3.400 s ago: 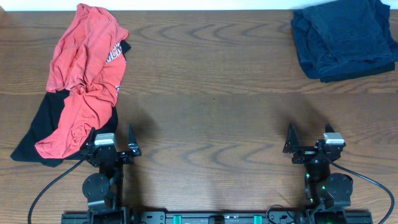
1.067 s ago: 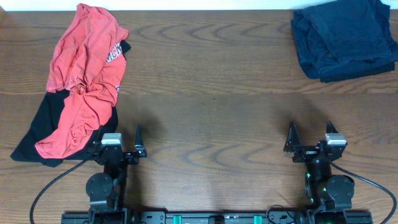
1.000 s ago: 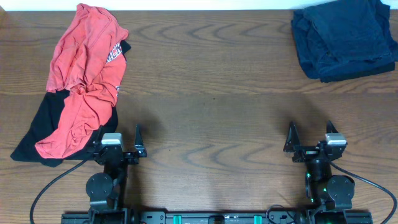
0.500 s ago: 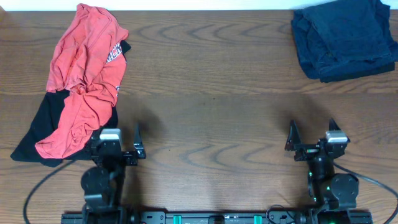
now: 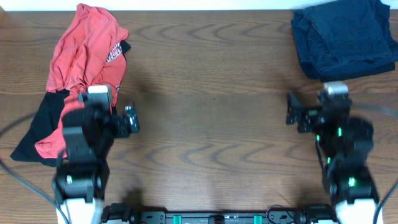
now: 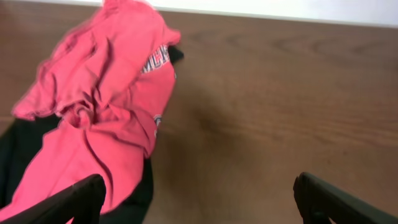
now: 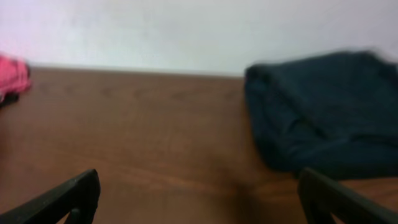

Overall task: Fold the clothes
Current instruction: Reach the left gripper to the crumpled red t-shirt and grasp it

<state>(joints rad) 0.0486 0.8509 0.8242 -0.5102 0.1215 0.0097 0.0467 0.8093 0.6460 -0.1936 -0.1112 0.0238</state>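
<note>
I will next move my left gripper outward and left in the overhead view, then down onto the red shirt's bunched middle fold (image 5: 76, 91) (image 6: 81, 114), because cloth is raised there.
A crumpled coral-red T-shirt (image 5: 84, 56) with white lettering lies at the table's far left, draped over a loose black T-shirt (image 5: 43, 115). My left gripper (image 5: 109, 115) hovers open at the heap's lower right edge. In the left wrist view the red shirt (image 6: 106, 93) and the black shirt (image 6: 18, 155) lie ahead and to the left, and my left gripper (image 6: 199, 199) has the shirts' edge and bare wood between its open fingers. My right gripper (image 5: 314, 115) is open over bare wood on the right. The right wrist view shows my right gripper (image 7: 202, 199) empty.
A folded dark navy pile (image 5: 342, 37) sits at the far right corner, just beyond the right arm; it shows ahead and to the right as the navy pile (image 7: 323, 112). The wooden table (image 5: 211, 93) ends at a white wall behind.
Both arms have risen from the front edge and swung forward. The left has reached the shirt heap's edge and the right is closer to the navy pile. Both grippers stay open.
</note>
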